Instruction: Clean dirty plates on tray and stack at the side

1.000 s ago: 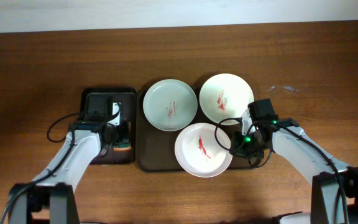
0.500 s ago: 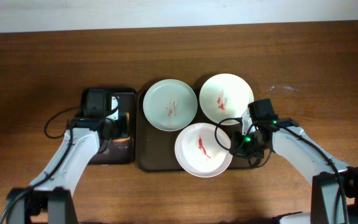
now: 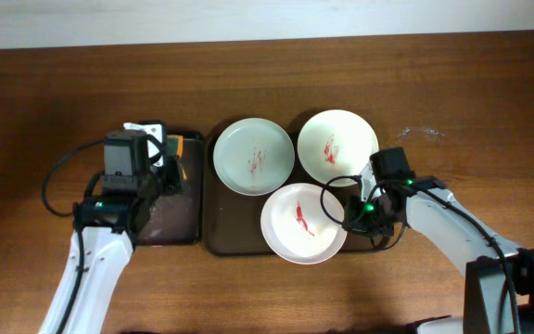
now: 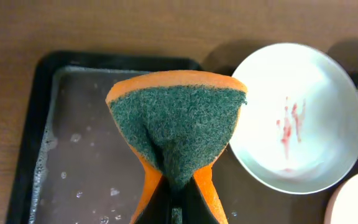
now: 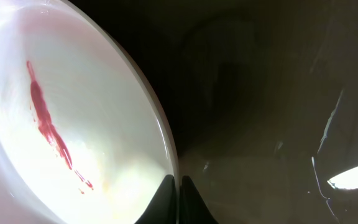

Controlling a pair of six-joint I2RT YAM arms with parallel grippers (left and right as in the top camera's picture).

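My left gripper wipes the sponge over the front plate next, since red streaks that plate, then lowers the sponge into the black tray (image 3: 182,210) to release it.
Three white plates with red smears lie on the dark brown tray (image 3: 225,237): a pale green one (image 3: 253,156) at the back left, one (image 3: 337,147) at the back right, one (image 3: 299,224) at the front. My right gripper (image 5: 178,186) is shut on the front plate's (image 5: 61,124) right rim. My left gripper (image 4: 178,208) is shut on a green-orange sponge (image 4: 179,127) and holds it above the black tray (image 4: 48,124); the sponge's orange edge (image 3: 171,144) shows in the overhead view. The back left plate (image 4: 294,124) lies to its right.
The small black tray (image 3: 170,232) holds water with bubbles and sits left of the brown tray. Bare wooden table (image 3: 471,102) lies to the right and behind. Cables loop beside both arms.
My left arm has lifted the sponge out of the black tray and swung back and left. The right arm and the plates have not moved.
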